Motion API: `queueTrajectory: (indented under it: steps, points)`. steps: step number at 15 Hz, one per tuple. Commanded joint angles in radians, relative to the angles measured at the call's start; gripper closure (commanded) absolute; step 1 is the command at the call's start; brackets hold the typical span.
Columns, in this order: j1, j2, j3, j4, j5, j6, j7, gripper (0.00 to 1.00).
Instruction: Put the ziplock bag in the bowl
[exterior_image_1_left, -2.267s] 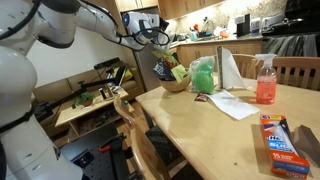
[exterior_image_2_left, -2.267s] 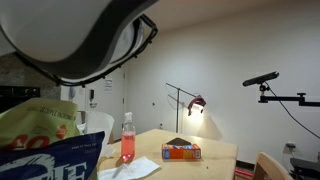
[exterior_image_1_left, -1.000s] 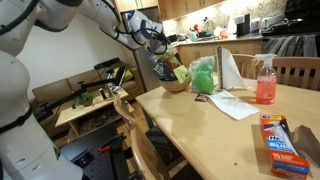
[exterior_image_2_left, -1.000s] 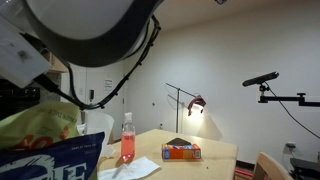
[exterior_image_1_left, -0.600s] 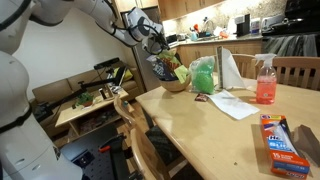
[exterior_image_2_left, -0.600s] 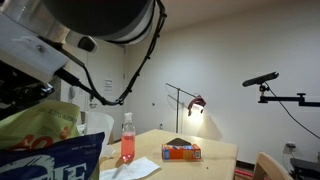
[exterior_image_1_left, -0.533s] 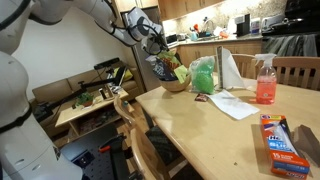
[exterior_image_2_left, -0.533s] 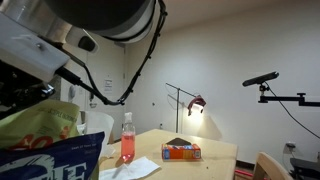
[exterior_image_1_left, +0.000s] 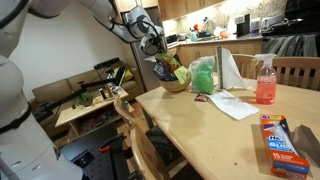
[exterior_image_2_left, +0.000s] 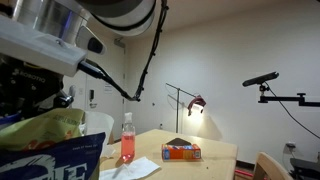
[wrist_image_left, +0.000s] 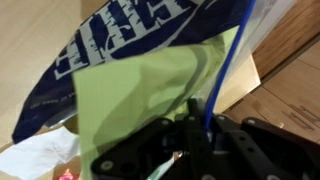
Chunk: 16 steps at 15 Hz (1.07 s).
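My gripper lowers the hanging ziplock bag into the brown bowl (exterior_image_1_left: 178, 87) next and releases it there, since the bowl sits below my gripper.
The ziplock bag (exterior_image_1_left: 162, 68), clear with a blue zip edge, hangs from my gripper (exterior_image_1_left: 155, 47). It is over the near rim of the brown bowl (exterior_image_1_left: 178, 87) at the far end of the table. In the wrist view my gripper (wrist_image_left: 203, 128) is shut on the bag's blue zip edge (wrist_image_left: 222, 62). In an exterior view other bags fill the lower left, under the gripper (exterior_image_2_left: 40, 95). Whether the bag touches the bowl cannot be told.
A green crumpled item (exterior_image_1_left: 204, 75) sits by the bowl. A white paper (exterior_image_1_left: 234, 103), a pink spray bottle (exterior_image_1_left: 265, 82) and a blue-orange box (exterior_image_1_left: 279, 137) lie on the wooden table (exterior_image_1_left: 200, 140). A wooden chair (exterior_image_1_left: 135, 130) stands at the table's edge.
The arm has swung in and come down a little with the bag still held. The gripper body now shows above the bag in the close exterior view.
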Motion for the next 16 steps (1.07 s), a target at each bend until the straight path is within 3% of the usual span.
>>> queueTrajectory:
  steps: [1,5,12,14,16]
  points:
    - [-0.035,-0.045,0.032,-0.020,-0.070,-0.129,0.014,0.99]
    - [-0.117,-0.040,0.126,-0.007,-0.054,-0.206,-0.045,0.99]
    - [-0.281,0.028,0.319,0.035,0.039,-0.118,-0.250,0.99]
    - [-0.304,0.044,0.339,0.042,0.065,-0.132,-0.286,0.99]
    - [-0.281,0.030,0.312,0.023,0.047,-0.135,-0.256,0.95]
